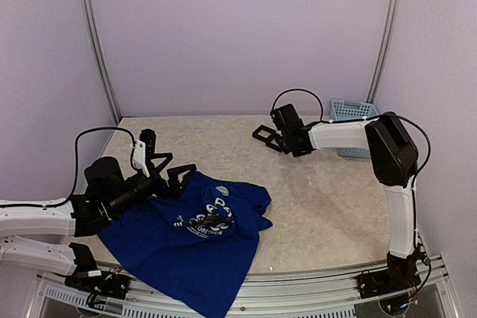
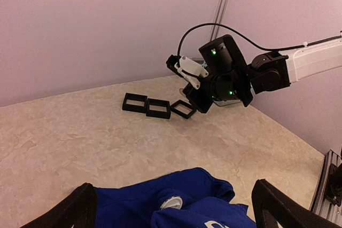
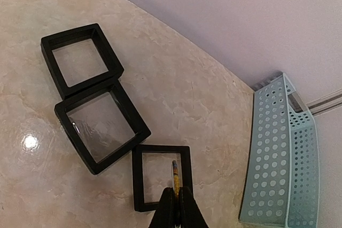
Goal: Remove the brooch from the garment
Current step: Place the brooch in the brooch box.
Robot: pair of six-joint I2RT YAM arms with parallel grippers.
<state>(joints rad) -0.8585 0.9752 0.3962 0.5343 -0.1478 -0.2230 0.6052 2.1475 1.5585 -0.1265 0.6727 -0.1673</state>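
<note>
Next I need to lower the brooch [image 3: 175, 177] from my right gripper into the nearest black square frame, whose empty opening is just below, and let go.
The royal-blue T-shirt [image 1: 186, 247] with white lettering lies crumpled at the table's near left; it also shows in the left wrist view [image 2: 197, 190]. My left gripper [image 1: 168, 170] hovers open over its far edge, holding nothing. A small white round piece [image 2: 172, 203] sits on the cloth between its fingers. My right gripper [image 3: 178, 201] is shut on a thin, edge-on brooch [image 3: 175, 177], gold and blue, held over the nearest black square frame [image 3: 138, 180]. In the top view that gripper [image 1: 268, 136] is at the far middle, well away from the shirt.
Two more black square frames [image 3: 67, 118] [image 3: 51, 68] lie in a row beside the first; the row also shows in the left wrist view [image 2: 158, 109]. A light-blue perforated basket [image 1: 352, 113] stands at the back right, near the wall.
</note>
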